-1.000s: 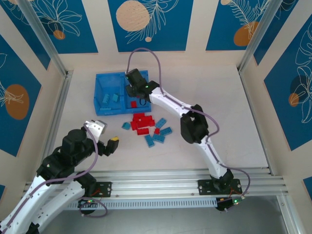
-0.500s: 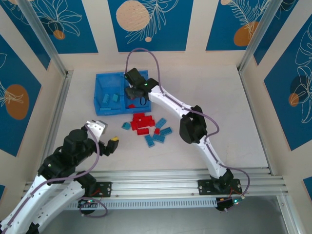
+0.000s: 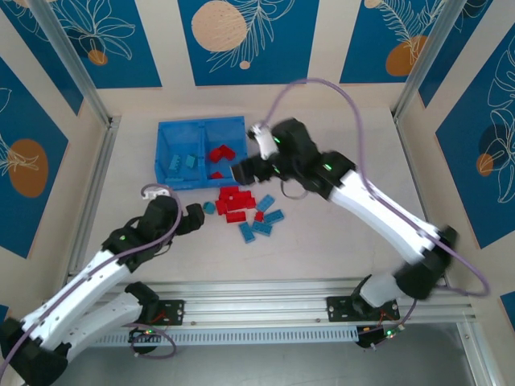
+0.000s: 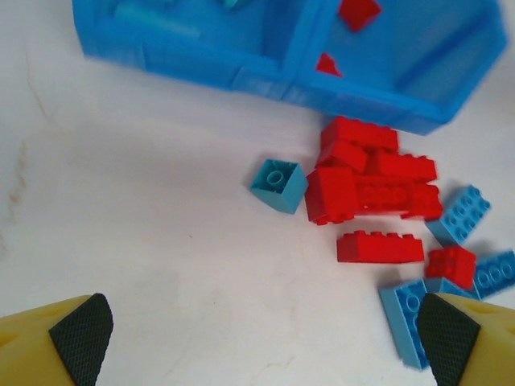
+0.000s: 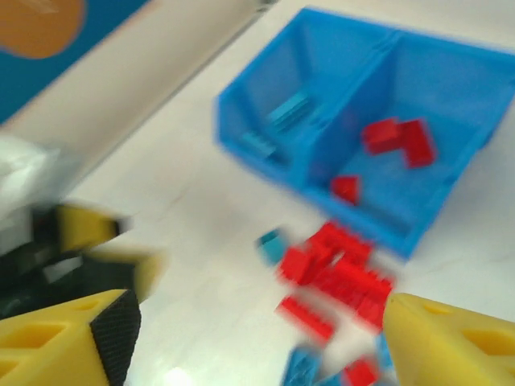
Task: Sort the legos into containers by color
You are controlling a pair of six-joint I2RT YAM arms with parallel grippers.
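The small teal lego lies loose outside the tray, beside the red cluster, so my left gripper will move outward and down onto it with a turn.
The blue tray sits at the back left, with teal legos in its left compartment and red legos in its right. On the table in front lie a cluster of red legos, several teal legos and a lone small teal lego. My left gripper is high above the table, short of that small teal lego, open and empty. My right gripper hovers by the tray's front right corner, open and empty; its view is blurred. The red cluster lies ahead of the left fingers.
Metal rails run along the left side and the near edge. Bare tabletop spreads right of the tray and pile. The tray's front wall stands just beyond the loose bricks.
The right gripper has pulled out of the tray's right compartment and swung up and right, with more red bricks showing there. The left arm has reached forward to the pile's left edge.
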